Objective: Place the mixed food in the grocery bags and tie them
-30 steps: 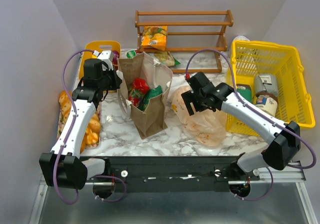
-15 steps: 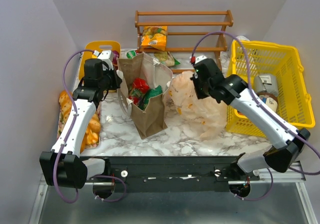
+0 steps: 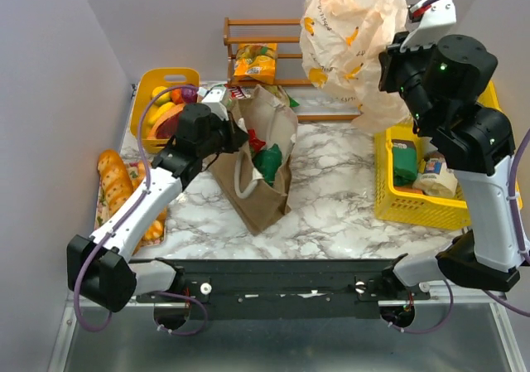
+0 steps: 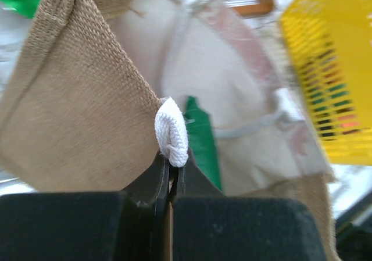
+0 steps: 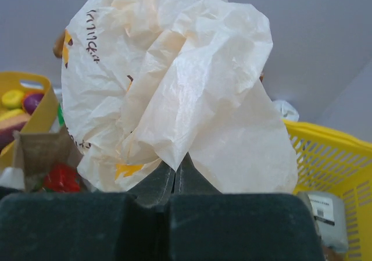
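The tote should go toward the yellow mesh basket next, carried by my left gripper, which needs to pull it along by its white handle.
The tan jute tote (image 3: 267, 181) stands tilted at mid-table, with a red packet (image 3: 256, 142) and a green packet (image 3: 270, 161) of the mixed food inside. My left gripper (image 3: 234, 133) is shut on the tote's white handle (image 4: 171, 130), which bulges out above the closed fingertips of my left gripper (image 4: 171, 163). Raised high at the upper right, my right gripper (image 3: 387, 72) is shut on a fold of the peach plastic bag (image 3: 344, 32). That bag (image 5: 174, 81) billows above the tips of my right gripper (image 5: 175, 171), clear of the table.
A wooden rack (image 3: 290, 26) at the back holds an orange snack bag (image 3: 255, 61). A yellow mesh basket (image 3: 414, 210) with jars stands on the right. At the left are a yellow tray (image 3: 154, 86) of fruit and bread loaves (image 3: 116, 186).
My right gripper has shut on the plastic bag and carried it from the table high up to the right. My left gripper has pulled the tote's handle rightward, tilting the tote.
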